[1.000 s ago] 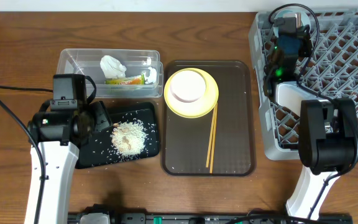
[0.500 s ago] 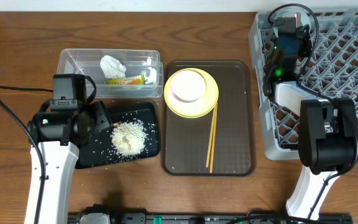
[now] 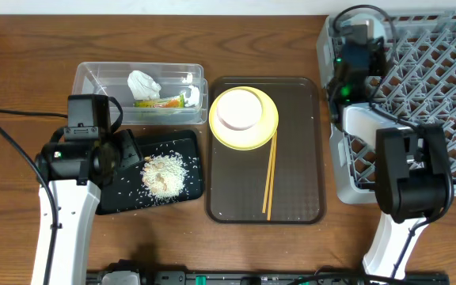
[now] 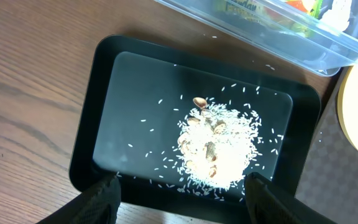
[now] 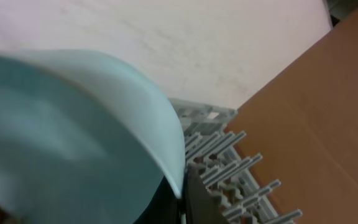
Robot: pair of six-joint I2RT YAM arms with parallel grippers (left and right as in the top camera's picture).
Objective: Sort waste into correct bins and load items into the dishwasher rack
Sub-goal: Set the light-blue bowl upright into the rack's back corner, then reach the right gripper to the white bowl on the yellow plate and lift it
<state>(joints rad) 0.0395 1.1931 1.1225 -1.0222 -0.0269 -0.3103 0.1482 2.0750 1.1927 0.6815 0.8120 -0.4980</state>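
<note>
I will lower my right gripper next, since the light blue bowl (image 5: 61, 137) already hangs over the rack's end, releasing its rim once it stands among the grey pegs.
My right gripper (image 5: 180, 190) is shut on the rim of the light blue bowl (image 5: 61, 137) and holds it over the left end of the grey dishwasher rack (image 3: 426, 87). Its pegs show in the right wrist view (image 5: 229, 162). The arm hides part of the bowl from overhead. My left gripper (image 4: 182, 199) is open and empty above the front edge of the black tray (image 4: 98, 112), which holds the rice (image 4: 219, 146). The clear tub (image 3: 93, 79) holds the tissue (image 3: 142, 81) and the wrapper (image 3: 161, 100). The white bowl (image 3: 238, 109) sits on the yellow plate (image 3: 258, 136). The chopsticks (image 3: 271, 174) lie beside it. No small cup shows.
The plate and chopsticks rest on a dark brown serving tray (image 3: 299, 182) between the bins and the rack. Bare wooden table (image 3: 22, 95) lies left of the tub. A brown cardboard surface (image 5: 328, 112) stands beyond the rack.
My right arm has shifted a little to the left over the rack's left edge. The left arm and the things on the table have not moved.
</note>
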